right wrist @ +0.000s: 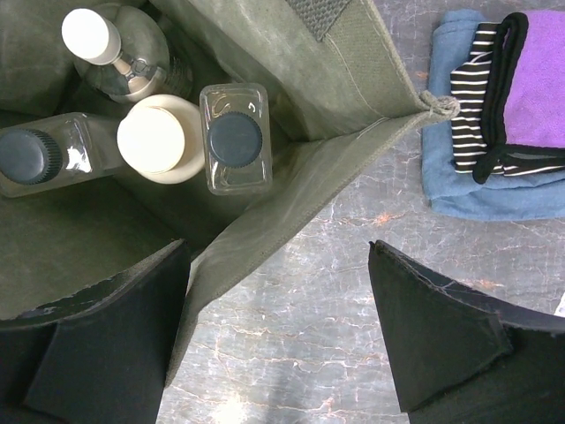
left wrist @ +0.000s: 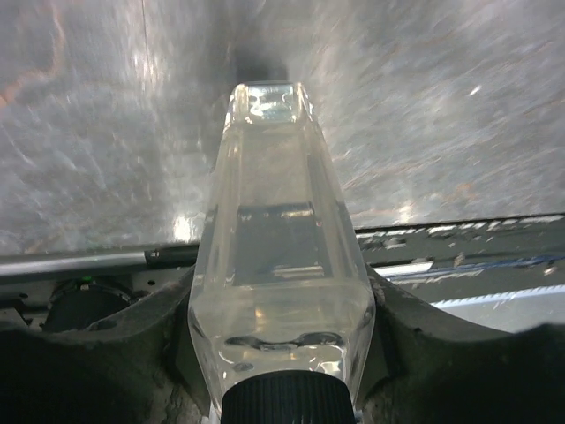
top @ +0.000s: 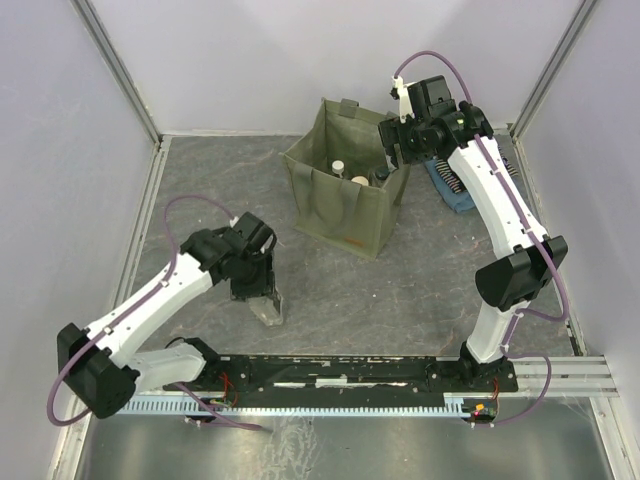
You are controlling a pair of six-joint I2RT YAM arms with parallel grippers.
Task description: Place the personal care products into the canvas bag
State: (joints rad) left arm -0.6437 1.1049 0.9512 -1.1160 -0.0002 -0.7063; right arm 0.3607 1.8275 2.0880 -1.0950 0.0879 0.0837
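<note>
The bag stands outward of my left gripper and to its right in the top view. I need to lift that gripper next, then lower it into the bag's opening (top: 356,162) and release.
My left gripper (top: 258,296) is shut on a clear rectangular bottle (top: 269,311) low over the table, left of the canvas bag (top: 345,215). In the left wrist view the bottle (left wrist: 275,247) sits between both fingers, with its dark cap (left wrist: 287,399) towards the camera. My right gripper (top: 400,140) is open and empty above the bag's right rim (right wrist: 353,168). Inside the bag are a white-capped bottle (right wrist: 115,53), a cream-white jar (right wrist: 159,137) and two clear dark-capped bottles (right wrist: 235,137) (right wrist: 40,157).
A folded blue and purple cloth (right wrist: 503,106) lies on the table right of the bag, also in the top view (top: 450,188). Enclosure walls stand at the left, back and right. A rail (top: 330,380) runs along the near edge.
</note>
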